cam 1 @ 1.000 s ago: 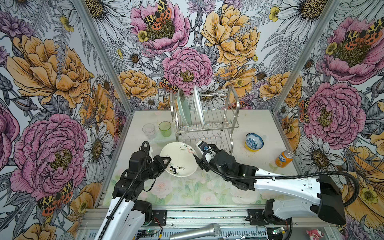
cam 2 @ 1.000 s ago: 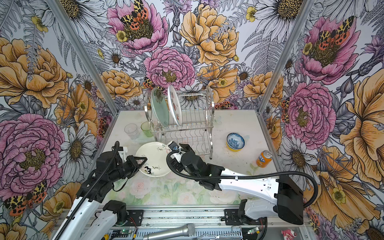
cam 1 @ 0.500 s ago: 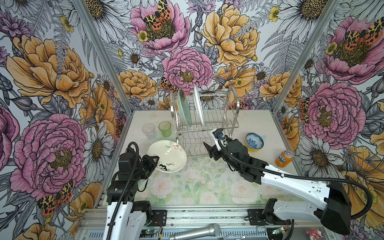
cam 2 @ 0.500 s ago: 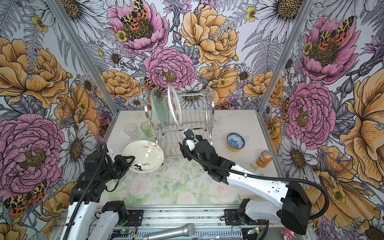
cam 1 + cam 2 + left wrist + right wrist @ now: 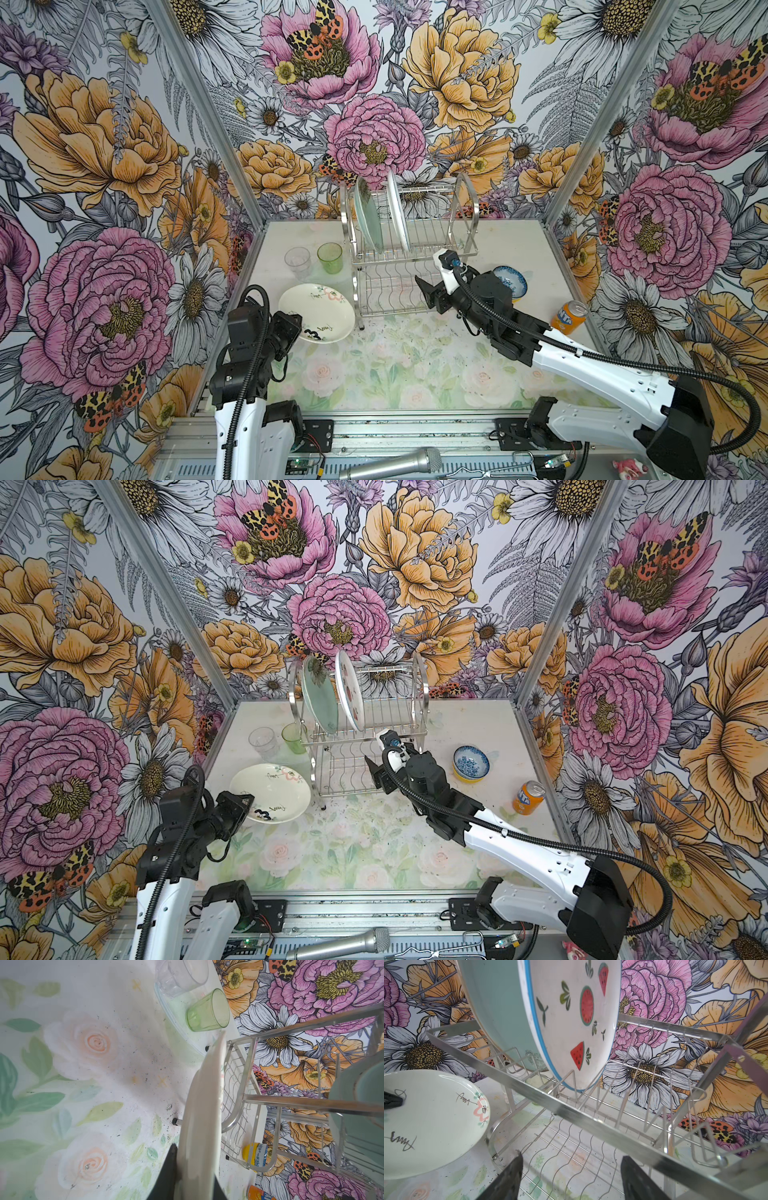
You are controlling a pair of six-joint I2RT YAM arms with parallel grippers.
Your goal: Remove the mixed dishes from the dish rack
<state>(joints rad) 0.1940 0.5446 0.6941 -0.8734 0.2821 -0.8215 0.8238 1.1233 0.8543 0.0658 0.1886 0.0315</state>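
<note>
The left gripper lowers toward that open patch (image 5: 130,1056) next and releases the cream plate's near rim, since the tabletop before the glass and green tumbler is bare.
The dish rack (image 5: 415,266) (image 5: 365,750) (image 5: 571,1113) stands at the back, with a pale green plate (image 5: 368,220) (image 5: 320,700) (image 5: 500,1012) and a white watermelon plate (image 5: 397,216) (image 5: 349,696) (image 5: 577,1022) upright in its upper shelf. My left gripper (image 5: 299,328) (image 5: 249,802) (image 5: 195,1178) is shut on the near rim of a cream plate (image 5: 318,311) (image 5: 272,791) (image 5: 199,1126) (image 5: 431,1122), held tilted just left of the rack. My right gripper (image 5: 428,291) (image 5: 376,773) (image 5: 571,1176) is open and empty at the front of the rack's lower tier.
A clear glass (image 5: 298,262) (image 5: 262,742) and a green tumbler (image 5: 330,257) (image 5: 294,737) (image 5: 207,1012) stand left of the rack. A blue-and-white bowl (image 5: 511,280) (image 5: 471,762) sits to its right. An orange can (image 5: 569,318) (image 5: 528,798) stands by the right wall.
My left gripper has carried the cream plate left, away from the rack. My right gripper has left the plate's right rim and moved back to the rack's front.
</note>
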